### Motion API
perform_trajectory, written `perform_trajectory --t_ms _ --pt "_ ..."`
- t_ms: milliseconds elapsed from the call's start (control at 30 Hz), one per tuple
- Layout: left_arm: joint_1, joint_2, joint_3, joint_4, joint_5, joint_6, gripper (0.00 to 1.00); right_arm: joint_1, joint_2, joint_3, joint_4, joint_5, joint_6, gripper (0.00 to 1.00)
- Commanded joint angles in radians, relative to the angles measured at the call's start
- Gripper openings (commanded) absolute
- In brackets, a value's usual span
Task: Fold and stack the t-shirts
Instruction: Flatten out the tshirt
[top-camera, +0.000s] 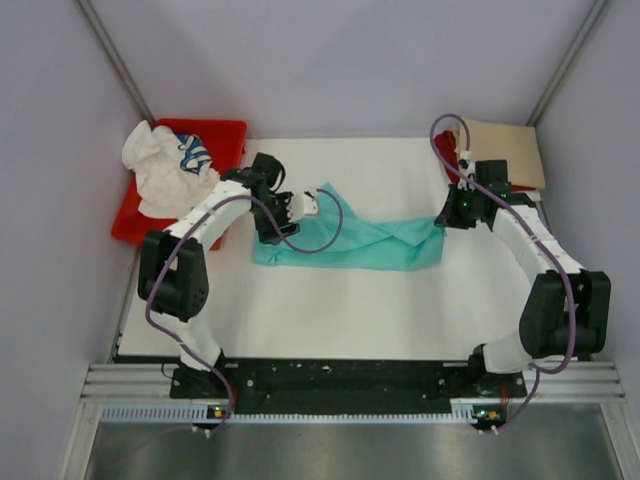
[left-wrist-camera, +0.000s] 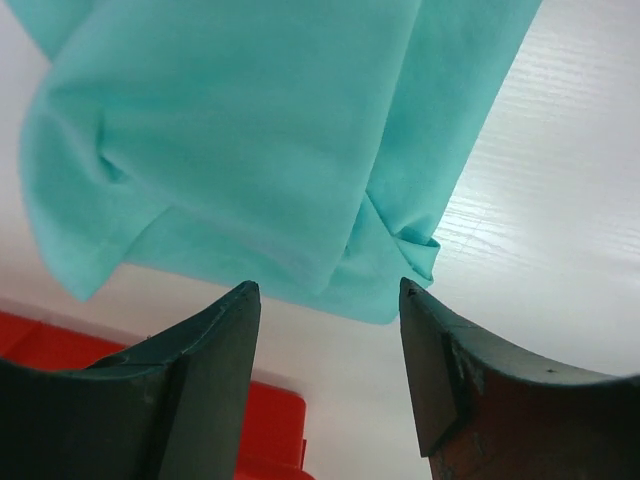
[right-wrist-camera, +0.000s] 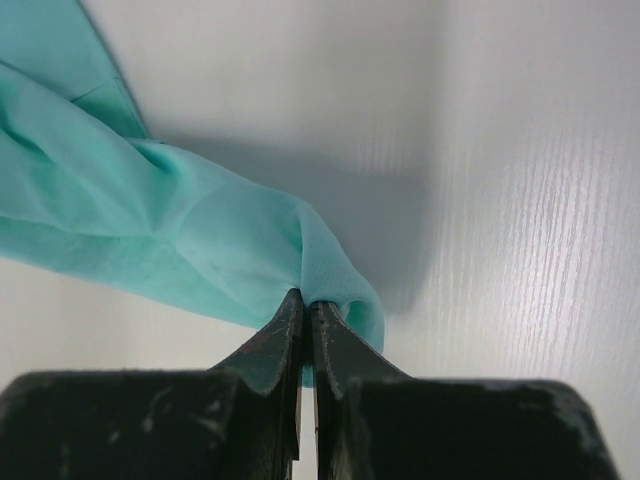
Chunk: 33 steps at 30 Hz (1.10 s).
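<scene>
My right gripper already holds the other end of the teal t-shirt, so my left gripper will next move down onto the pointed tip (left-wrist-camera: 322, 278) of the shirt's upper layer.
The teal t-shirt (top-camera: 350, 240) lies bunched in a long strip across the middle of the white table. My right gripper (top-camera: 442, 216) is shut on its right end, the cloth pinched between the fingertips (right-wrist-camera: 305, 300). My left gripper (top-camera: 283, 215) is open and empty above the shirt's left end; the teal cloth (left-wrist-camera: 250, 150) lies just beyond its fingertips. The white t-shirt (top-camera: 160, 170) and the blue-and-white striped t-shirt (top-camera: 195, 152) lie crumpled in the red tray. The tan t-shirt (top-camera: 505, 150) lies folded at the back right, a bit of the dark red t-shirt (top-camera: 446, 148) beside it.
The red plastic tray (top-camera: 225, 135) stands at the back left, partly off the table; its corner shows in the left wrist view (left-wrist-camera: 270, 430). Grey walls enclose the table on three sides. The arms' bases sit on a black rail (top-camera: 340, 380) at the near edge.
</scene>
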Motion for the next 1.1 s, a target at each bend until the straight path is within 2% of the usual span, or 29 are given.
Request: perform_trajectory --t_ms 0,300,400,467,567,733,933,1067 --pt "0.005 0.083 -0.019 0.006 -0.021 0.038 0.62 -0.005 -0.034 0.013 0.049 -0.009 -0.01 0.0" --pt "0.006 0.203 0.038 0.046 -0.085 -0.014 0.54 -0.005 -0.059 0.0 0.052 -0.017 -0.016 0.0" --pt "0.008 0.203 0.028 0.049 -0.096 -0.016 0.37 -0.005 -0.06 -0.002 0.053 -0.018 -0.015 0.0" --pt "0.009 0.191 0.017 0.047 -0.096 -0.013 0.31 -0.005 -0.059 -0.001 0.053 -0.018 -0.015 0.0" --pt "0.014 0.177 0.0 0.069 -0.102 -0.013 0.33 -0.005 -0.062 -0.004 0.053 -0.023 -0.015 0.0" --pt "0.029 0.199 0.044 0.042 -0.111 -0.019 0.45 -0.003 -0.065 -0.004 0.053 -0.027 -0.019 0.0" --pt "0.061 0.189 0.106 -0.023 -0.024 -0.008 0.45 -0.005 -0.068 -0.005 0.053 -0.024 -0.022 0.0" --pt "0.067 0.206 0.098 -0.019 -0.042 0.0 0.45 -0.003 -0.068 -0.01 0.053 -0.023 -0.022 0.0"
